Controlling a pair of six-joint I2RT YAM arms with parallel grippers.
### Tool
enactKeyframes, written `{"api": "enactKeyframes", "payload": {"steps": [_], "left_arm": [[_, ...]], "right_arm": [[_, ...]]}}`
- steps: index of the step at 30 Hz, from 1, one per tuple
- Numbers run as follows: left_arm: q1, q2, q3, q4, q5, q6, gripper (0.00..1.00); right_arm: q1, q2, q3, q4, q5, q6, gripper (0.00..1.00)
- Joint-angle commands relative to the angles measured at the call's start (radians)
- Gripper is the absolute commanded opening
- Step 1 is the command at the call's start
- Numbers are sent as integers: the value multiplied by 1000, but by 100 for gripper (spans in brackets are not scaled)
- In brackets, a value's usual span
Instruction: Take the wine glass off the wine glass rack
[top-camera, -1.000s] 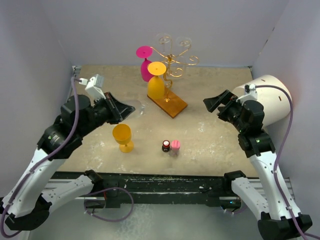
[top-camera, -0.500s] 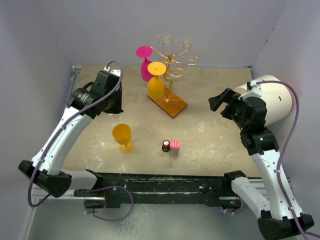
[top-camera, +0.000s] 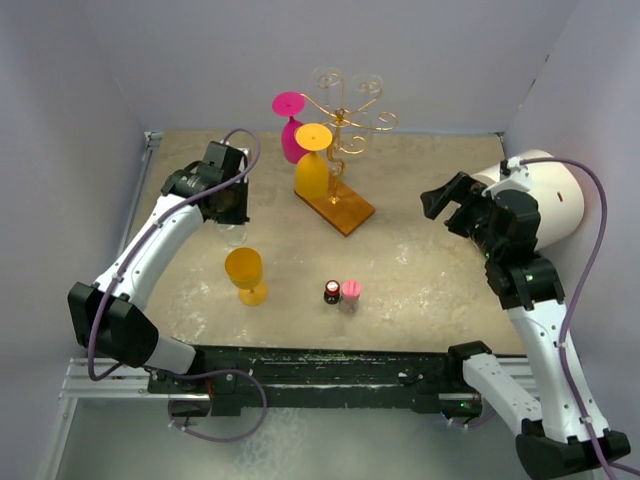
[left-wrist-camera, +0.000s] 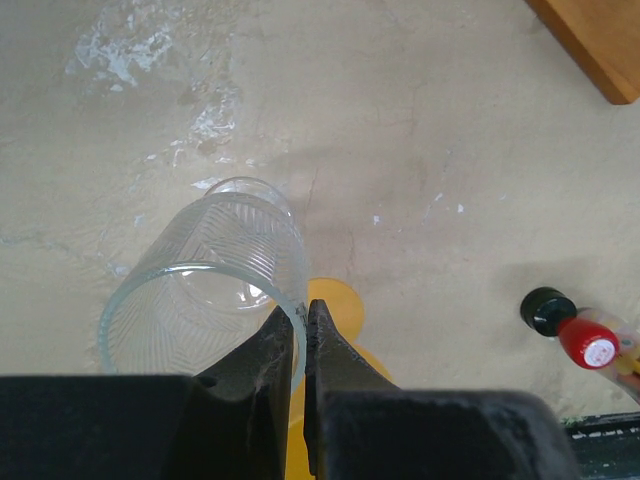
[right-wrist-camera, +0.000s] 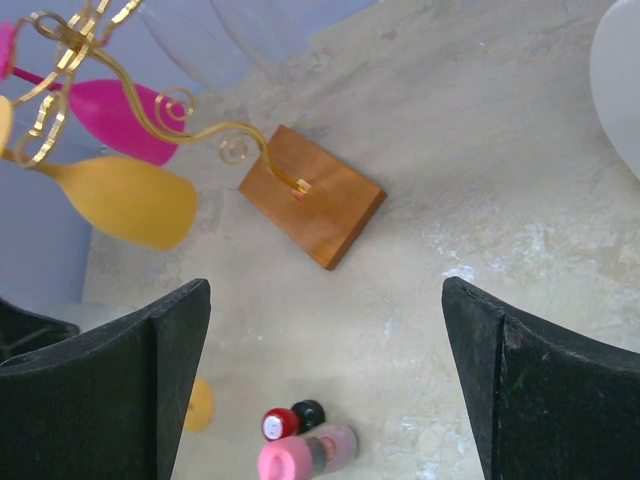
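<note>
Next, my left gripper lowers the ribbed glass (left-wrist-camera: 215, 290) onto the bare clear tabletop below, beside the upright yellow wine glass, and releases the ribbed glass's rim.
The wine glass rack (top-camera: 345, 120) is a gold wire stand on a brown wooden base (top-camera: 340, 207) at the back centre. A pink wine glass (top-camera: 290, 128) and a yellow wine glass (top-camera: 312, 168) hang upside down from it. Another yellow wine glass (top-camera: 245, 275) stands upright on the table. My left gripper (top-camera: 231, 213) points down, left of the rack, shut on the rim of a clear ribbed glass (left-wrist-camera: 215, 290). My right gripper (top-camera: 444, 205) is open and empty, right of the rack; its wrist view shows the rack (right-wrist-camera: 150, 100), its base (right-wrist-camera: 312, 195) and both hanging glasses.
Two small bottles, one pink-capped (top-camera: 350, 292) and one dark with a red cap (top-camera: 332, 292), lie near the front centre. A large white cylinder (top-camera: 550, 195) sits at the right wall. Grey walls close in the table on three sides.
My left arm has lowered, carrying the clear glass, and its gripper now points down. The right gripper has shifted slightly.
</note>
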Motion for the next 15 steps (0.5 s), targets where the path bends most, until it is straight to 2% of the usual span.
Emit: {"api": "enactKeyframes", "payload": {"steps": [1, 9, 15], "left_arm": [[34, -14, -50, 134, 13, 25, 0], [51, -59, -205, 273, 44, -5, 0], [52, -34, -271, 308, 40, -25, 0]], "right_arm": [[-4, 39, 112, -5, -44, 135, 100], [-4, 176, 357, -219, -112, 404, 100], [-3, 167, 392, -223, -185, 507, 100]]}}
